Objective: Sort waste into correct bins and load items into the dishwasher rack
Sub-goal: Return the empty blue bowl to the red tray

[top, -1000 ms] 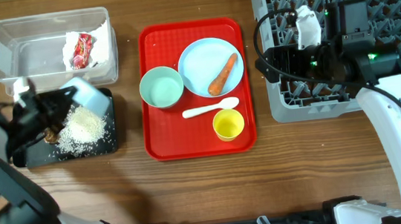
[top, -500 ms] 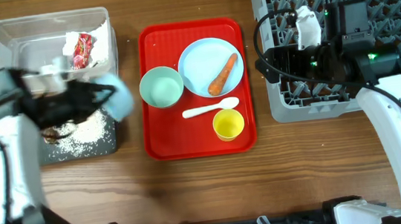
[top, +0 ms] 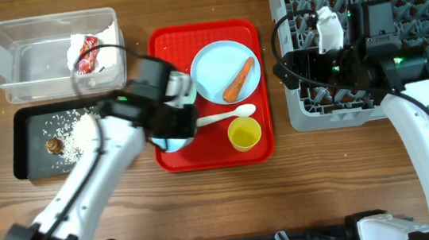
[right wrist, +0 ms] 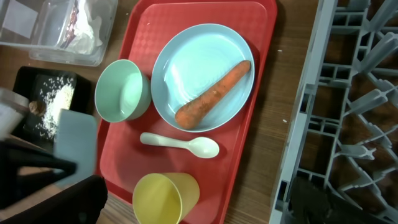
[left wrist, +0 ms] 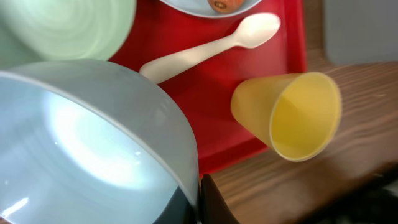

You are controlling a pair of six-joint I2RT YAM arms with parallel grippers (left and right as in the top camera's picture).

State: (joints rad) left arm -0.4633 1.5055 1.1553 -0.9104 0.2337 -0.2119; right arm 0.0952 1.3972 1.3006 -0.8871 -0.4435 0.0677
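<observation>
The red tray is bare [top: 204,146] [left wrist: 203,119] beside the yellow cup, so I should lower my left gripper there, toward the cup, before I let go of the pale-blue bowl.
My left gripper [top: 177,125] is shut on the rim of a pale-blue bowl [left wrist: 93,143] and holds it over the front left of the red tray [top: 214,158]. The second bowl [right wrist: 122,90], the plate [top: 217,65] with the carrot piece [top: 240,80], the white spoon [top: 226,117] and the yellow cup [top: 245,134] are on that tray. The clear tub [top: 33,63] holds the tissue and the red wrapper [top: 86,53]. The black tray [top: 28,128] holds rice [top: 80,130] and a brown lump [top: 54,145]. My right gripper [top: 285,68] is open and empty at the rack's [top: 394,5] left edge.
The rack fills the back right corner. Bare wood lies in front of the red tray and between the tray and the rack. The clear tub and the black tray stand one behind the other at the far left.
My left arm has swung right from the black tray to the red tray, carrying the bowl. The rice stays in the black tray. The right arm has not moved.
</observation>
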